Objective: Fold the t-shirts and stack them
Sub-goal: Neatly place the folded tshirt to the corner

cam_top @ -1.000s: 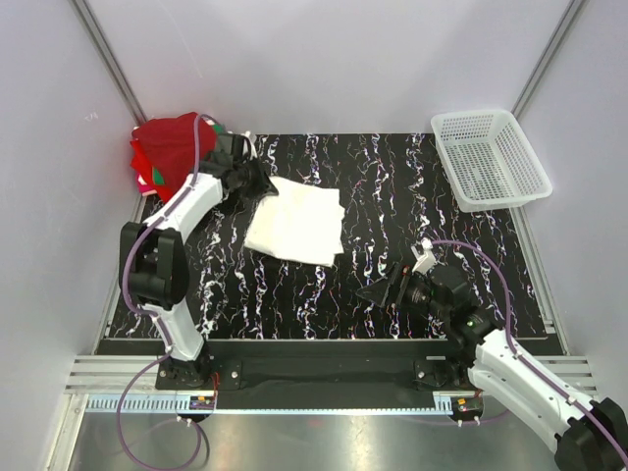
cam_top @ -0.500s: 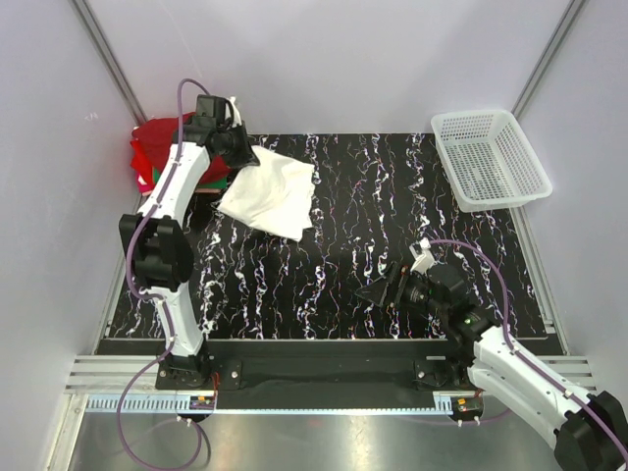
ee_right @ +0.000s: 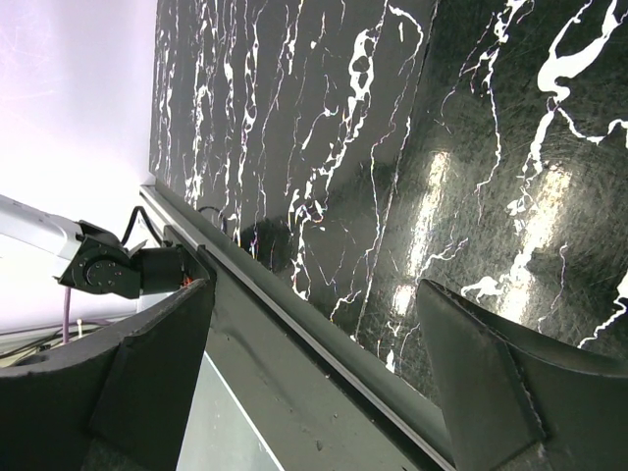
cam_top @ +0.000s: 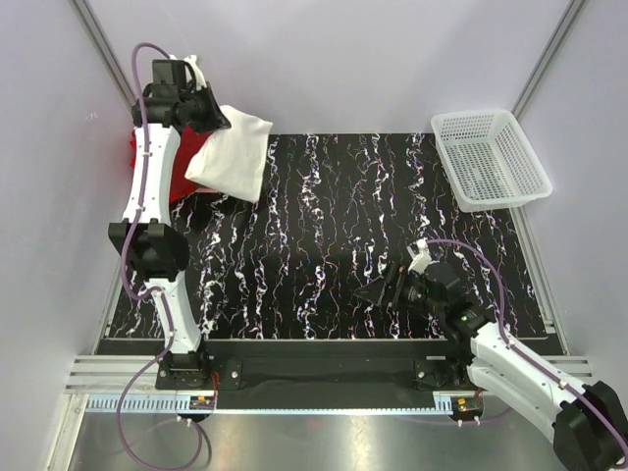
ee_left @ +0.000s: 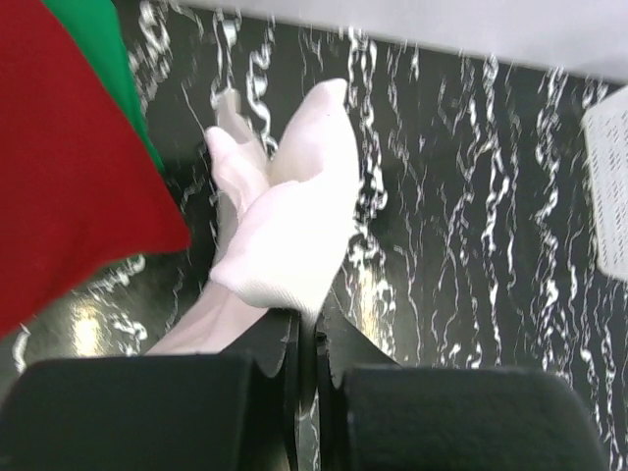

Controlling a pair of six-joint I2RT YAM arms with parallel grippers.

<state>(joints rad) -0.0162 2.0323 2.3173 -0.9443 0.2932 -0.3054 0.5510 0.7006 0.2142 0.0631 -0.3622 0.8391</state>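
Observation:
The white t-shirt (cam_top: 234,153) hangs beside the stack of folded t-shirts, so my left gripper should next go left in the top view over the stack and let go.
My left gripper (cam_top: 211,115) is shut on the folded white t-shirt (cam_top: 234,153) and holds it in the air at the back left, next to the stack of folded red t-shirts (cam_top: 155,169). In the left wrist view the white t-shirt (ee_left: 285,231) hangs from my closed jaws, with a red tee (ee_left: 59,177) and a green one (ee_left: 103,54) at the left. My right gripper (cam_top: 385,291) is open and empty low over the near right of the table; its wrist view shows the tabletop and the front rail between the fingers (ee_right: 147,373).
A white mesh basket (cam_top: 489,158) stands at the back right corner. The black marbled tabletop (cam_top: 353,216) lies between white walls. The front rail (ee_right: 294,334) runs along the near edge by my right gripper.
My left gripper has lifted the folded white t-shirt off the table and carried it back and left toward the red stack. The right arm has barely moved.

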